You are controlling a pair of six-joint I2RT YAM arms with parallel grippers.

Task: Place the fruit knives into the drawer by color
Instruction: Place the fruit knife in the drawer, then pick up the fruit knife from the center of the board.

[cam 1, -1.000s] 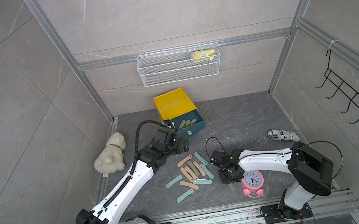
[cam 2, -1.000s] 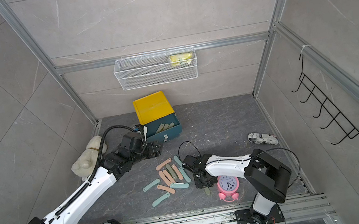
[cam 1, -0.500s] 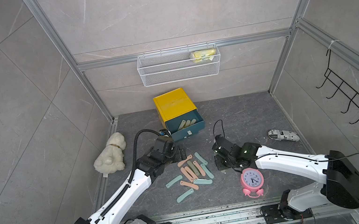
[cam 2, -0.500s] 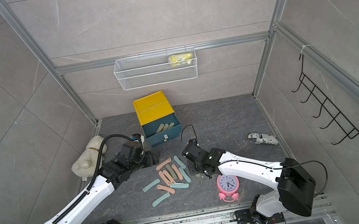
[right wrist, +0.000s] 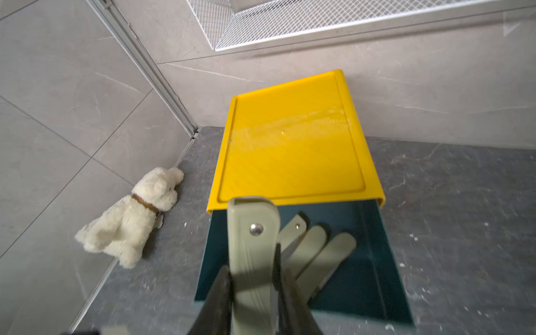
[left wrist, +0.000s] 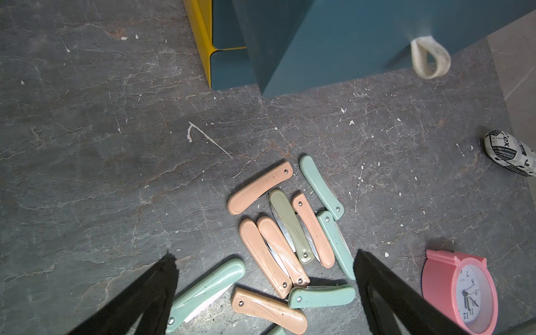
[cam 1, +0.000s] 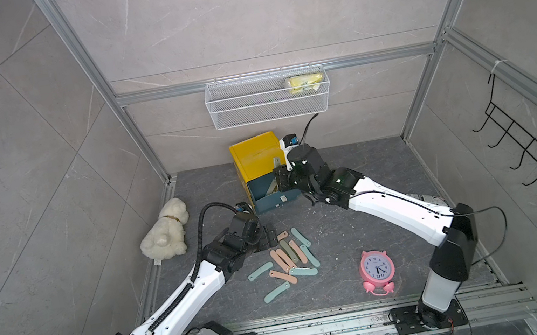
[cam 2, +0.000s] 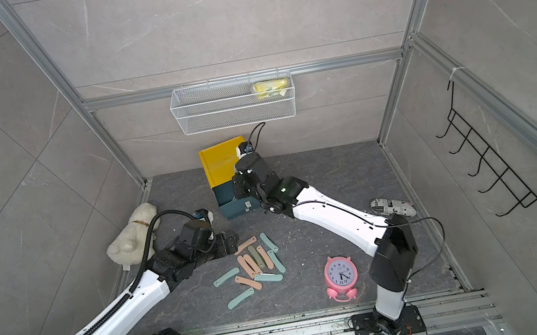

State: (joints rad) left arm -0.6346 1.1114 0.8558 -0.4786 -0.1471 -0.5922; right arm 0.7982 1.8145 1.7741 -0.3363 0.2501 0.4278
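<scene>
The robot's right gripper should next move down into the open drawer (right wrist: 368,261) below and let go of this same-colored knife among its olive knives.
The fruit knives (cam 1: 290,253) lie in a loose pile on the dark floor, pink, mint and one olive (left wrist: 290,224). My left gripper (left wrist: 264,256) hangs open over the pile's near side, holding nothing; both top views show it (cam 1: 269,236) at the pile's left edge. The drawer (right wrist: 368,261) stands pulled out of the yellow cabinet (cam 1: 256,157), with three olive knives (right wrist: 313,246) inside. My right gripper (right wrist: 252,281) is shut on an olive knife (right wrist: 252,232) above the drawer's front edge.
A plush dog (cam 1: 164,233) lies by the left wall. A pink alarm clock (cam 1: 377,268) stands right of the pile. A printed roll (cam 2: 391,206) lies behind my right arm. A white wire basket (cam 1: 267,102) hangs on the back wall, a hook rack (cam 1: 534,153) on the right wall.
My right arm has carried the olive knife from the floor near the clock up to the open drawer. My left gripper has backed away from the drawer toward the pile and opened wider.
</scene>
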